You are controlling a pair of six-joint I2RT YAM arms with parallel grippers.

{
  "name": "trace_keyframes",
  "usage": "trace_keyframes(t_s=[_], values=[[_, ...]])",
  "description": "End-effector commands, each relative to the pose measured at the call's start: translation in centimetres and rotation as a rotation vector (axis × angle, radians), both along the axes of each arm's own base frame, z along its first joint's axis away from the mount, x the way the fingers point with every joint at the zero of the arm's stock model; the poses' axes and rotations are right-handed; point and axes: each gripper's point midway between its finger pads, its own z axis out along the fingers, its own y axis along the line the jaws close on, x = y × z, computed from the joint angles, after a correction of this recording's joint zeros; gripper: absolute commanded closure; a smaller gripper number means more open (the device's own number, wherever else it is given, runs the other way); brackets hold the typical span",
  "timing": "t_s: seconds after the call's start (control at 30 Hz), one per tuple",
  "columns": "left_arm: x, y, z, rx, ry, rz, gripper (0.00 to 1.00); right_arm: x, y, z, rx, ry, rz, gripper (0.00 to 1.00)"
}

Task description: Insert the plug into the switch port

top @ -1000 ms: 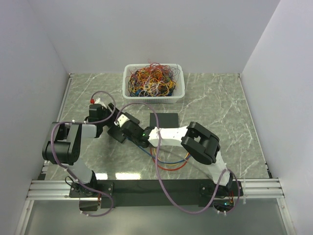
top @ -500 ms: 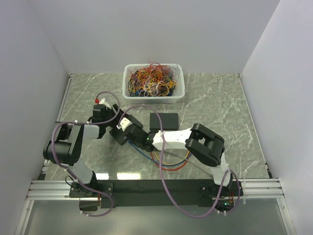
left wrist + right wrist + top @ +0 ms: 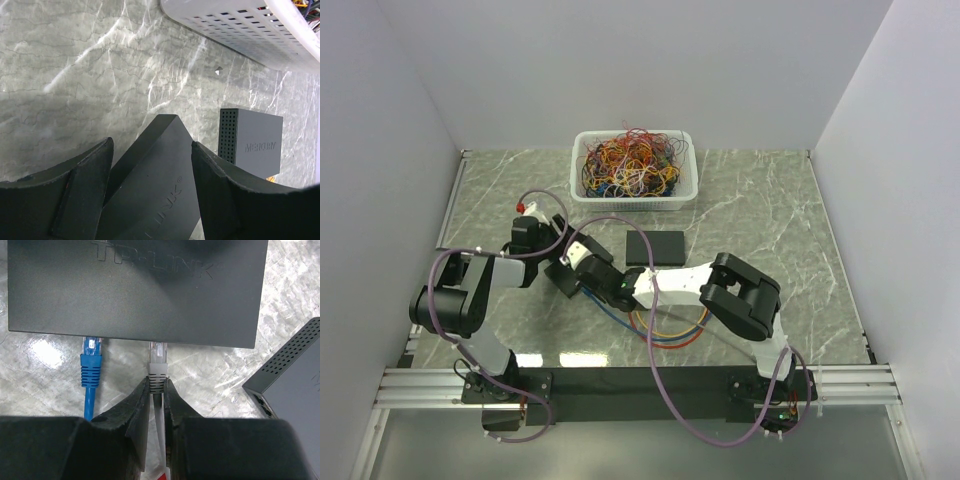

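Note:
The plug's clear tip still shows outside, so my right gripper next needs to push toward the port on the black switch's edge before it lets go of the grey boot.
The black TP-LINK switch lies on the marble table, its port edge facing my right gripper; it also shows in the top view. My right gripper is shut on the grey boot of a grey plug. The plug's clear tip sits at a port on the switch's edge. A blue plug sits in a port to its left. My left gripper straddles the far end of the switch, its fingers against the sides. Both grippers meet at the left of the table, left and right.
A grey Mercury switch lies just right of the black one, also seen in the left wrist view. A white basket of tangled coloured cables stands at the back. Loose blue, red and orange cables loop under my right arm.
Both grippers and the black switch have shifted slightly right and to the front. My right arm has stayed low, leaving the Mercury switch in view.

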Motion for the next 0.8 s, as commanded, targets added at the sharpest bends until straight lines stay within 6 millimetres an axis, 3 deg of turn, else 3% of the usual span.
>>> trace_keyframes(t_s=[0.0, 0.77], values=[[-6.0, -2.0, -4.8, -0.031, 0.241, -0.092, 0.30, 1.8, 4.0, 4.6, 0.192, -0.098, -0.026, 1.00], [-10.5, -3.5, -7.0, -0.070, 0.325, -0.095, 0.31, 2.1, 6.3, 4.5, 0.292, -0.060, -0.045, 1.00]])
